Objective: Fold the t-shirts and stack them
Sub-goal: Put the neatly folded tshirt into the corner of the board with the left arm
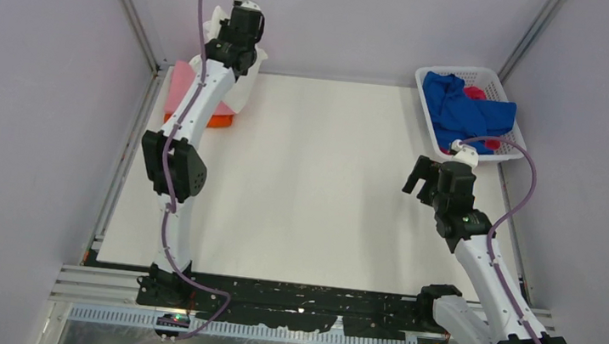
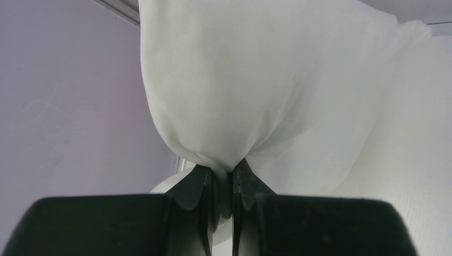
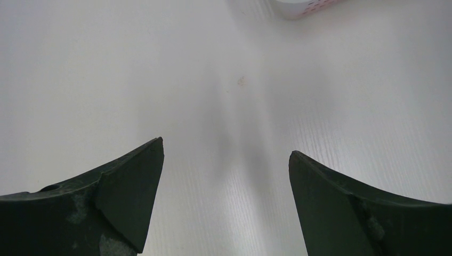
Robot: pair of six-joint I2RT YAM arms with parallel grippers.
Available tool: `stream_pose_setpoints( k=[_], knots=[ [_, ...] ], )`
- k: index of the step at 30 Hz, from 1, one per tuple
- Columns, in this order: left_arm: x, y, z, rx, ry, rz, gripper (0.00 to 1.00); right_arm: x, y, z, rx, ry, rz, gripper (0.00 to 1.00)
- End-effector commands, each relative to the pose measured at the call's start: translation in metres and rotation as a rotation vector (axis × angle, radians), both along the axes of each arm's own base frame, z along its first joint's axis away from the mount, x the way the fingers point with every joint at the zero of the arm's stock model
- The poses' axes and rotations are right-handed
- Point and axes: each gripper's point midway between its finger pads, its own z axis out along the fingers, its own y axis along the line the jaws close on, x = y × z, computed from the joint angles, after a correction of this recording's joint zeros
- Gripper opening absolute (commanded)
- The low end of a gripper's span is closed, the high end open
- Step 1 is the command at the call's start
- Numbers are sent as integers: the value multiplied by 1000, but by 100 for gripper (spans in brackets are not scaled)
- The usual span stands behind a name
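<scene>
I will lower my left gripper and move it to the left in the top view, over the pink t-shirt (image 1: 181, 82), because the pink t-shirt's side by the wall is uncovered.
My left gripper (image 1: 230, 51) is at the table's far left corner, shut on the white t-shirt (image 1: 241, 88). In the left wrist view the white cloth (image 2: 256, 80) bunches up from between my closed jaws (image 2: 224, 169) and hangs over the stack. Under it lie a pink t-shirt (image 1: 180, 86) and an orange one (image 1: 219, 119), both partly hidden by the arm and the white shirt. A blue t-shirt (image 1: 466, 108) and a red one (image 1: 475, 93) lie in the basket. My right gripper (image 1: 422, 177) is open and empty over bare table (image 3: 226, 154).
The white lattice basket (image 1: 426, 116) stands at the far right of the white table (image 1: 316, 190); its corner shows in the right wrist view (image 3: 306, 6). Grey walls and metal frame rails close the left, back and right sides.
</scene>
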Motion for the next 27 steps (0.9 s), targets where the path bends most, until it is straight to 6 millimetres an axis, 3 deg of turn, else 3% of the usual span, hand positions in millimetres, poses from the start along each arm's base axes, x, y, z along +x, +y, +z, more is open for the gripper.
stream_pose_setpoints(
  k=[1,10,14,18,27],
  knots=[
    [3,17,30,-25,-94,34,0,4,-6,3,-17,-10,-29,95],
    [35,32,-28,-159,-7,-18,0,4,-12,3,-40,10,-56,95],
    [46,47,-49,-179,16,-12,0,4,-13,4,-46,16,-62,95],
    [53,64,-63,-191,24,16,0,4,-16,5,-52,20,-72,95],
    [61,82,-79,-122,33,51,0,-1,-23,-6,-82,79,-106,96]
  ],
)
